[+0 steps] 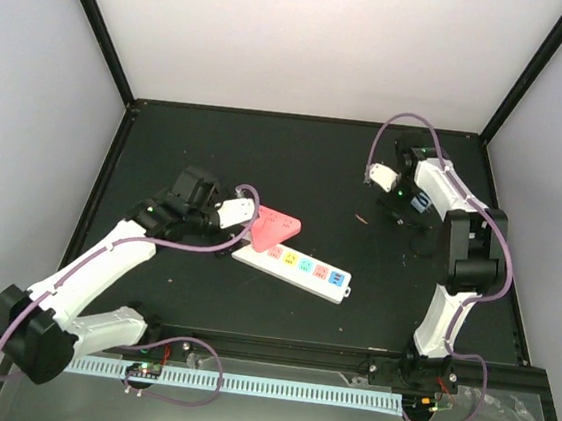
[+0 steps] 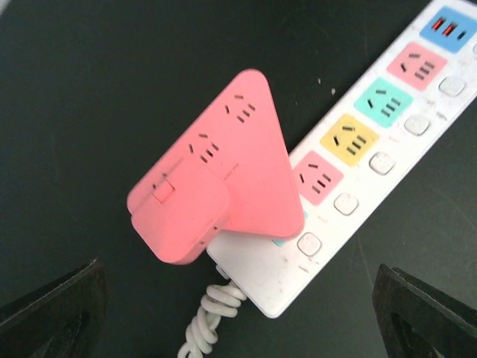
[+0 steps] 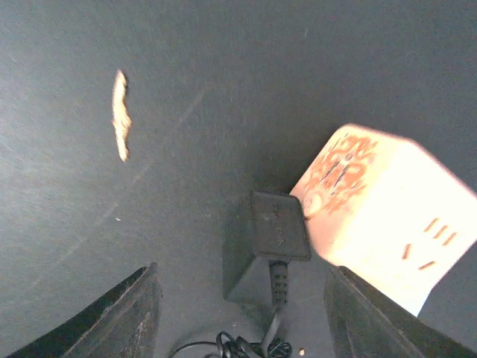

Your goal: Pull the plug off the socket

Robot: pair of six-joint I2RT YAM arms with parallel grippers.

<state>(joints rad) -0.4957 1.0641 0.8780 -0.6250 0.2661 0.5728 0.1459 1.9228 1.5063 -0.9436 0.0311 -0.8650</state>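
My left gripper is open above the adapter's raised block [image 2: 181, 210], which slants to its fingers, so I need to turn and lower the gripper astride it and close.
The socket [image 1: 300, 267], a long white strip with coloured outlets, lies mid-table; its white body [image 2: 261, 276] shows near its coiled cord [image 2: 203, 324]. A pink triangular adapter [image 2: 216, 171] sits over its end outlet [image 1: 271, 227]. My left gripper [image 1: 245, 208] hangs just above it, open [image 2: 238, 317], touching nothing. At the right, a black plug [image 3: 272, 239] with a thin cord lies on the table against a white cube [image 3: 373, 209]. My right gripper [image 3: 242, 317] is open, with its fingers [image 3: 123, 321] standing either side of the plug and apart from it.
A pale crumb [image 3: 119, 112] lies on the dark tabletop [image 1: 345, 177] left of the right gripper. The white cube [image 1: 421, 202] sits near the table's right edge. Black frame posts and white walls ring the table.
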